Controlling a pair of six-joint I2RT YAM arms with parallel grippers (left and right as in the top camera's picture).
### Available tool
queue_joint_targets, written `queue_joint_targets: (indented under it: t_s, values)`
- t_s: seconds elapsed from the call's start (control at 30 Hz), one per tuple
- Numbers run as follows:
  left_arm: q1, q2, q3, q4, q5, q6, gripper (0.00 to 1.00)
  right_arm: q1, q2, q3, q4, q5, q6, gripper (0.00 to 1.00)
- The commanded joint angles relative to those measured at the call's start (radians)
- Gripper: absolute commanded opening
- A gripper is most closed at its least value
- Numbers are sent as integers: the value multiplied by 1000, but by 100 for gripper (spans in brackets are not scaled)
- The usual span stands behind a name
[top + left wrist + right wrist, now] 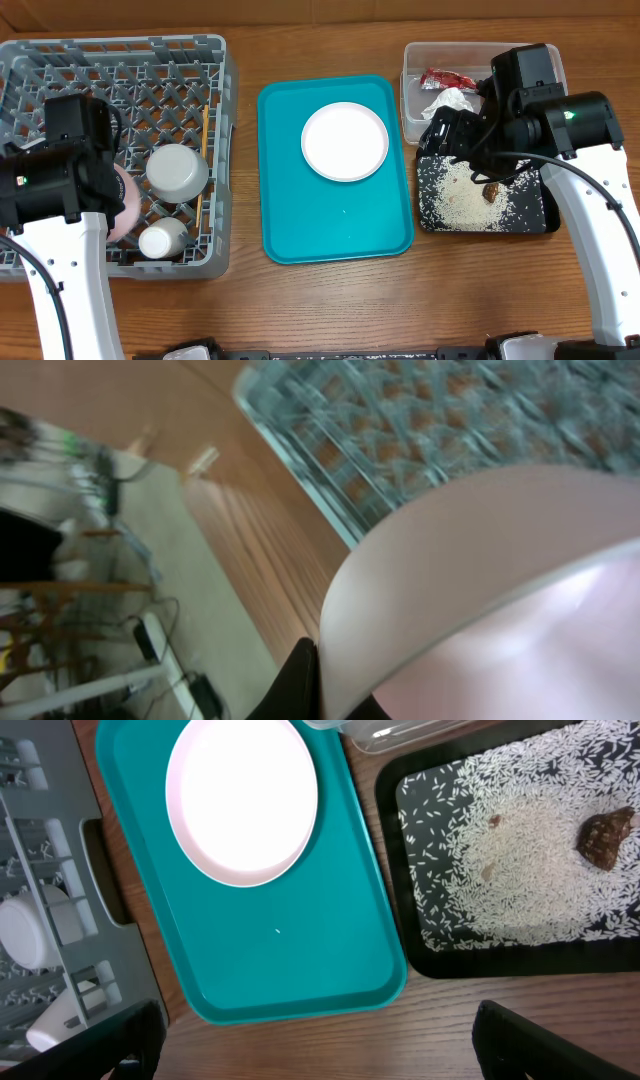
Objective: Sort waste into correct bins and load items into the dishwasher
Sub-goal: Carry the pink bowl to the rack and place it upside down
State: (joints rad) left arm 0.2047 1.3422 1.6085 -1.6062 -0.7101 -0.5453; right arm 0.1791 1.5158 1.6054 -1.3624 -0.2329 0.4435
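The left gripper lowers to the left in the overhead view next, into the rack's side away from the teal tray [290,220], to clear the white bowl and cup.
My left gripper [335,685] is shut on the rim of a white bowl [480,580], held tilted over the grey dish rack [60,60]; the bowl looks pinkish in the overhead view [128,205]. Another white bowl [177,172], a small white cup [163,240] and chopsticks [204,135] lie in the rack. The white plate [345,141] sits on the teal tray [290,220]. My right gripper [315,1040] is open and empty, above the black tray [530,218] holding rice [462,195] and a brown lump [492,190]. The clear tub [412,70] holds the red wrapper [447,79] and paper wad [450,102].
In the right wrist view the plate [242,800] is on the teal tray [300,960], the black tray [390,870] with rice [520,870] and lump [603,835] is to its right, and the rack's edge [40,870] is at left. Bare wood lies along the front.
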Motion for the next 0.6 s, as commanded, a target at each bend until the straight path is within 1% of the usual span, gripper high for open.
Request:
queue_joint_targets:
  t_s: [0.0,0.1,0.2,0.27,0.33,0.57]
  values:
    - [21,26,-29,69,-211,-44,4,0,-1,16,2,-5,-5,100]
    - [24,76,-29,170,-291,-24,4,0,-1,16,2,-5,-5,100]
    - [37,134,-29,268,-338,76,4,0,-1,16,2,-5,-5,100]
    - [50,175,-29,287,-361,127,4,0,-1,16,2,-5,-5,100]
    - [69,217,-29,292,-384,126,4,0,-1,16,3,-5,-5,100]
    - [148,325,-29,339,-366,119,4,0,-1,16,3,-4,-5,100]
